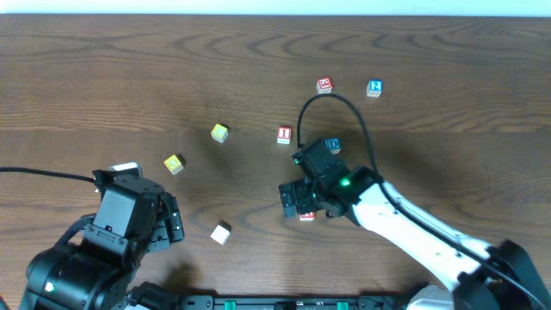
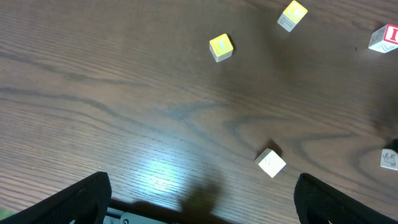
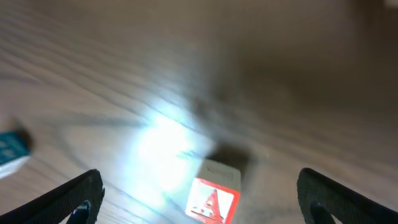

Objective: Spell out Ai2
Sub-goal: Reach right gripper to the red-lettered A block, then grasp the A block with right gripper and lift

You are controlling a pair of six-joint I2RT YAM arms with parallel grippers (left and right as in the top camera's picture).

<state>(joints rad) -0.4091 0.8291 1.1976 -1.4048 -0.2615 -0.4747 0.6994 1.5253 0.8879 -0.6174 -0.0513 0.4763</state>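
My right gripper should next turn square to the sides of the red-framed "A" block (image 1: pixel 307 216) (image 3: pixel 214 194), go down around them and close, because the block is crooked below the gripper's open fingers.
A red-framed "A" block (image 3: pixel 213 198) lies on the table between the open fingers of my right gripper (image 3: pixel 200 208); nothing is gripped. In the overhead view only the block's edge (image 1: pixel 306 215) shows under the right gripper (image 1: pixel 297 202). A red "I" block (image 1: pixel 284 134) lies just beyond it, also seen in the left wrist view (image 2: pixel 385 37). A blue "2" block (image 1: pixel 374 87) lies at the far right. My left gripper (image 1: pixel 170 226) is open and empty near the front left, also seen in its own view (image 2: pixel 202 202).
Another red block (image 1: pixel 325 84) sits beside the blue "2". A blue block (image 1: pixel 333 145) lies by the right wrist. Two yellow blocks (image 1: pixel 219 132) (image 1: pixel 175 164) and a white block (image 1: pixel 221 232) lie in the left half. A black cable (image 1: pixel 331 102) arches over the right arm.
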